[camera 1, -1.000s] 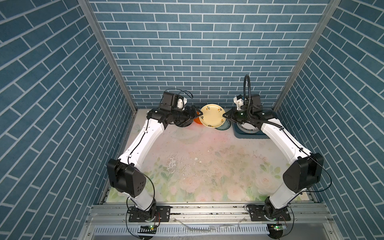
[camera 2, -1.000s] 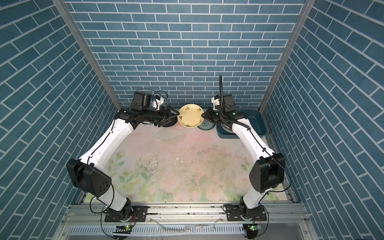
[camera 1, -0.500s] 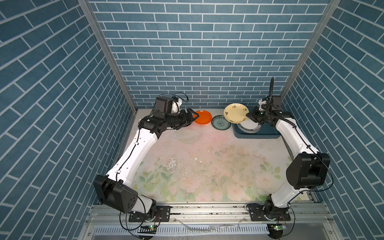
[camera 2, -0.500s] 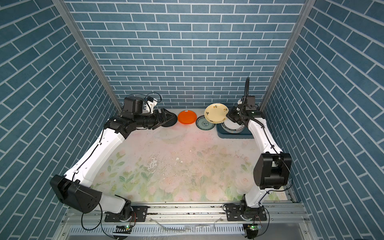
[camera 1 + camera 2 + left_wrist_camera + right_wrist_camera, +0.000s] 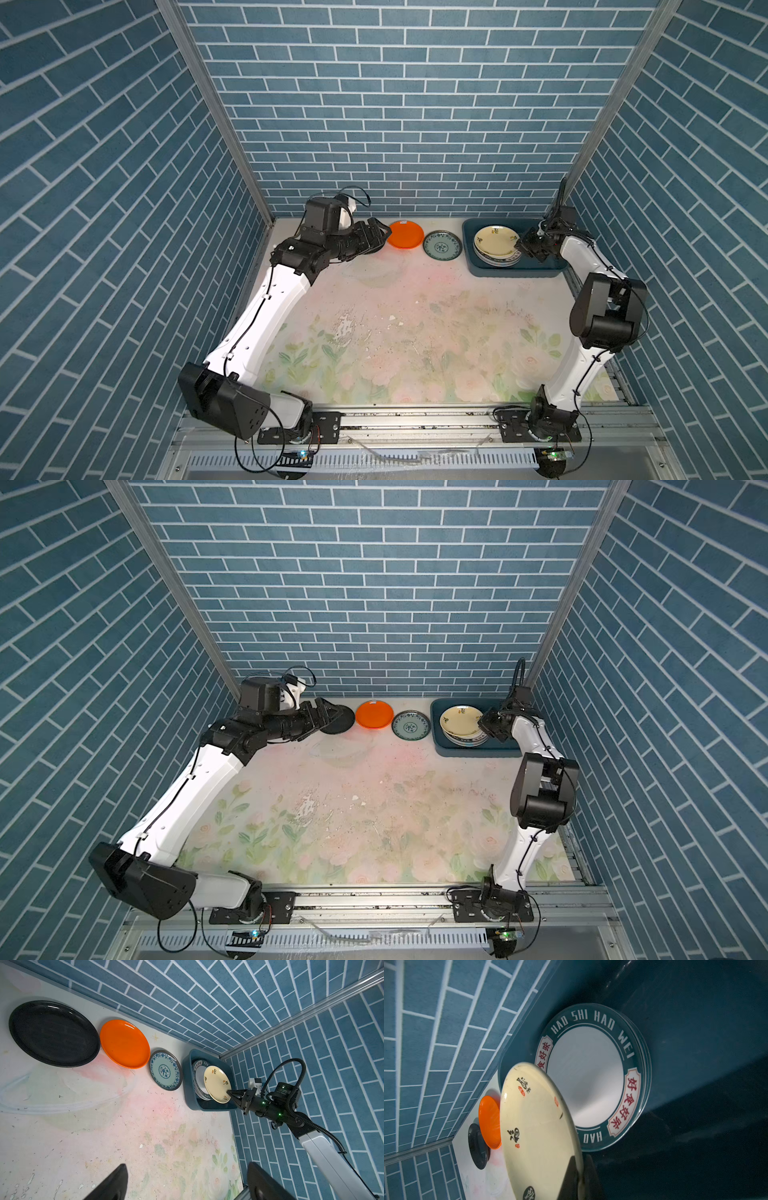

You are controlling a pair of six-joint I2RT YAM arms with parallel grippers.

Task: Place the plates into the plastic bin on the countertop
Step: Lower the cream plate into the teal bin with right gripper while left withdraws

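Observation:
My right gripper brings the cream-yellow plate (image 5: 496, 241) down onto the stack of white lettered plates next and releases the plate's rim, because it hangs tilted inside the bin.
My right gripper (image 5: 519, 245) is shut on the rim of the cream-yellow plate (image 5: 496, 241), fingers (image 5: 574, 1169) pinching its edge. The plate hangs tilted over a stack of white lettered plates (image 5: 585, 1080) inside the dark teal plastic bin (image 5: 515, 272); whether it touches the stack I cannot tell. On the countertop (image 5: 415, 332) along the back wall lie the teal-patterned plate (image 5: 442, 246), the orange plate (image 5: 405, 234) and the black plate (image 5: 338, 725). My left gripper (image 5: 328, 715) hovers open and empty high above the countertop, well clear of the black plate.
Blue brick walls close in the back and both sides. The bin sits in the rear right corner against the wall (image 5: 270, 1076). A faint ring mark (image 5: 374, 270) and scuffs mark the countertop's middle.
My right gripper has carried the cream-yellow plate from the rear middle rightward to above the stack in the bin. My left arm has drawn back to the left, uncovering the orange plate.

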